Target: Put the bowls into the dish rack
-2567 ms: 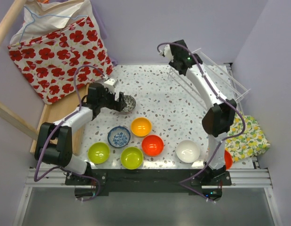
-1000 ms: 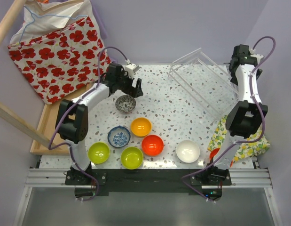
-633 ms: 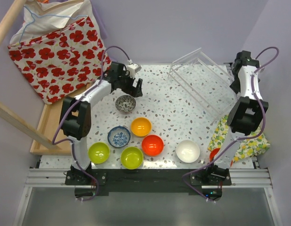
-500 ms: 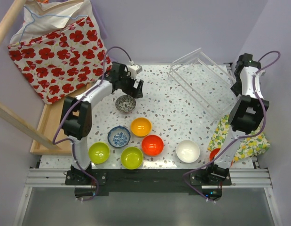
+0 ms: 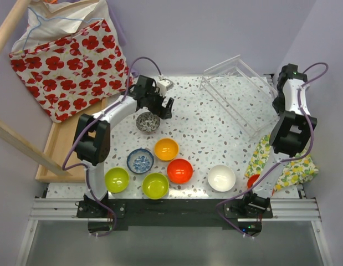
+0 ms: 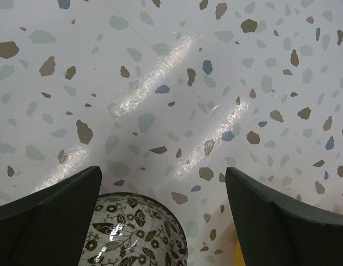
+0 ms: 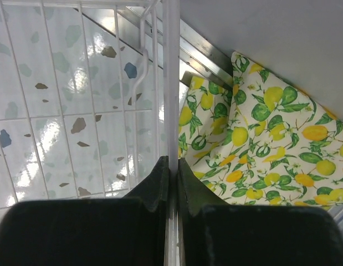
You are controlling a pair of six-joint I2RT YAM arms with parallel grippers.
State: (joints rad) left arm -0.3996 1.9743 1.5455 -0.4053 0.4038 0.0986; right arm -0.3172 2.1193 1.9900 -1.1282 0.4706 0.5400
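Observation:
The rack sits slanted, so next my right gripper needs to shift left in the top view, turn it square on the tabletop along the back wall and release it.
The dish rack, a white wire basket, sits tilted at the back right. My right gripper is at its right edge. In the right wrist view that gripper is shut on the rack's rim wire. My left gripper hovers open just beyond the grey-patterned bowl, which shows low between its fingers in the left wrist view. Near the front lie the blue-patterned, orange-yellow, red-orange, white and two lime green bowls.
A lemon-print cloth lies at the right edge beside the rack, with a red-orange bowl partly hidden by the right arm. A flat wooden tray and a red-flowered bag stand on the left.
My right gripper has closed on the rack's rim wire and the rack has shifted a little. My left gripper has drifted slightly right, still open.

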